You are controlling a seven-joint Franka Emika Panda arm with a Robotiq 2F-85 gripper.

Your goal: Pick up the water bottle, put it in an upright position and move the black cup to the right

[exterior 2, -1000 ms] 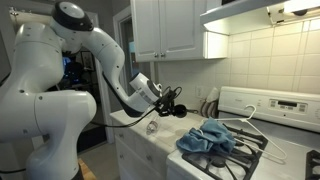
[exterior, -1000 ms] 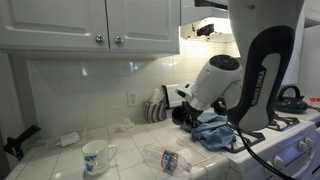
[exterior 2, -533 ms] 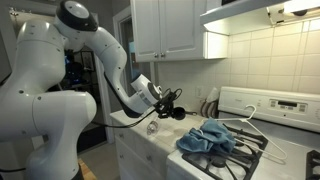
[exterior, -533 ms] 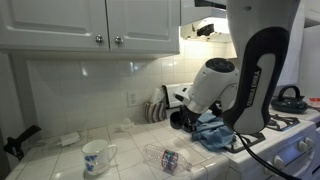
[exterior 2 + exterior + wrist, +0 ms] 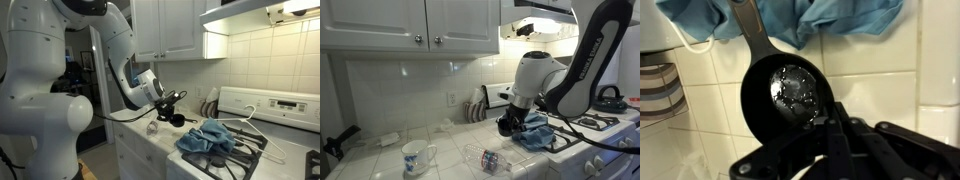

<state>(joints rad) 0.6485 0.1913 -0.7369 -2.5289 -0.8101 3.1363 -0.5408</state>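
Observation:
The robot's gripper will next carry the black cup down to the tiles between the bottle and the blue cloth, as the cup hangs just above the counter.
The water bottle [image 5: 485, 157] lies on its side on the tiled counter, clear with a reddish label, near the front edge. My gripper [image 5: 512, 118] is behind and to the right of it, by the blue cloth. In the wrist view my gripper [image 5: 828, 124] is shut on the rim of the black cup [image 5: 785, 95], which has a shiny inside and a long black handle pointing up. In an exterior view the gripper [image 5: 172, 116] holds the dark cup [image 5: 176, 120] just above the counter.
A white mug with blue marks [image 5: 415, 155] stands to the left of the bottle. A crumpled blue cloth [image 5: 535, 132] lies at the stove's edge, also in the wrist view [image 5: 840, 22]. A striped object stands at the back wall. A kettle [image 5: 610, 97] sits on the stove.
The arm has swung and the gripper has moved slightly lower with the black cup, still near the blue cloth. The bottle and the mug have not moved.

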